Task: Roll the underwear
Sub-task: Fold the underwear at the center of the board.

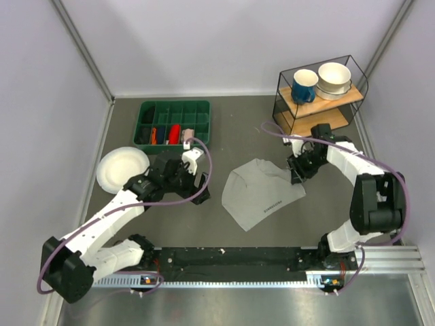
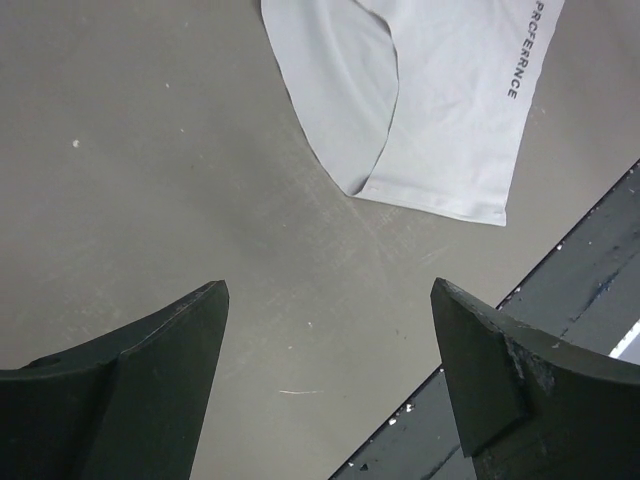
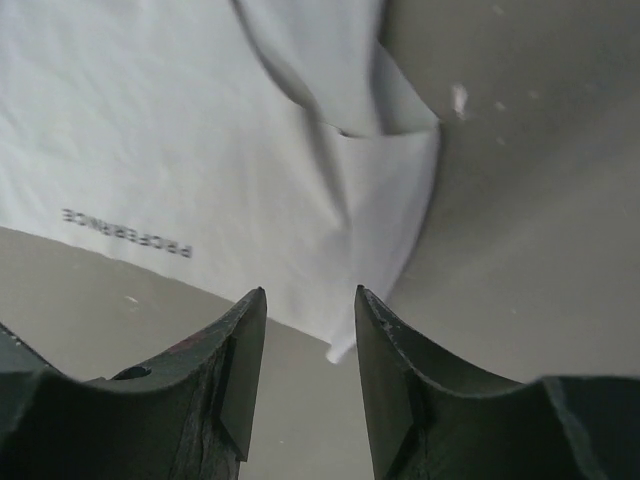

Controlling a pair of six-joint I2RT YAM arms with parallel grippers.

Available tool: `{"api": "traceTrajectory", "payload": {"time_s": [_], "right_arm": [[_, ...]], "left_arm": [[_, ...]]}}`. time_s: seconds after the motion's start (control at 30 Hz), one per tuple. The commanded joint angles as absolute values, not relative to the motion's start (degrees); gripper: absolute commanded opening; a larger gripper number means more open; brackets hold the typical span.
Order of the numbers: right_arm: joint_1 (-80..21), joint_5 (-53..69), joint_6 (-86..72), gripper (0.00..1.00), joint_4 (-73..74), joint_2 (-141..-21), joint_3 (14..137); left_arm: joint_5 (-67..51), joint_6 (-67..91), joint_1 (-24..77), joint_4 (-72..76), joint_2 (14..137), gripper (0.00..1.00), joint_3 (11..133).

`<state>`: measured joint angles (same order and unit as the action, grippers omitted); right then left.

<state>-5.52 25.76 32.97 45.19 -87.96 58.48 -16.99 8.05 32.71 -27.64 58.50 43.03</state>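
My right gripper lowers to the underwear's edge beside the underwear's corner next and closes, since that corner lies below its open fingers.
The light grey underwear (image 1: 260,192) lies spread flat on the grey table, with small dark lettering on its band. In the left wrist view the underwear (image 2: 440,110) lies ahead, apart from the fingers. My left gripper (image 1: 201,183) is open and empty above bare table, left of the garment; it shows wide open in its own view (image 2: 330,290). My right gripper (image 1: 297,176) hovers at the garment's right corner. In the right wrist view the gripper (image 3: 310,295) is open with a narrow gap, just above the corner of the underwear (image 3: 200,150), holding nothing.
A green compartment tray (image 1: 174,123) with small red and dark cloth rolls stands at the back left. A white plate (image 1: 122,167) lies left. A wire shelf (image 1: 319,102) with a blue mug (image 1: 304,86) and white bowls (image 1: 334,79) stands back right. A black rail (image 1: 238,258) runs along the near edge.
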Motion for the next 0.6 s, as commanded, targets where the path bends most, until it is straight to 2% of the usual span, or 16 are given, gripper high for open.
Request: {"api": "traceTrajectory", "payload": {"time_s": [0.0, 0.37, 0.57], "right_arm": [[-2.0, 21.7, 33.0, 0.42, 43.7, -91.2, 59.2], [-0.7, 19.9, 32.3, 0.37, 42.7, -97.6, 59.7], [-0.4, 21.3, 32.4, 0.17, 42.8, -99.3, 60.6]], "left_arm": [[-16.1, 4.3, 32.7, -29.7, 55.9, 0.88, 47.8], [-12.1, 3.2, 32.7, -29.8, 53.0, 0.89, 45.6], [-11.9, 3.1, 32.7, -29.6, 53.1, 0.89, 45.4]]}}
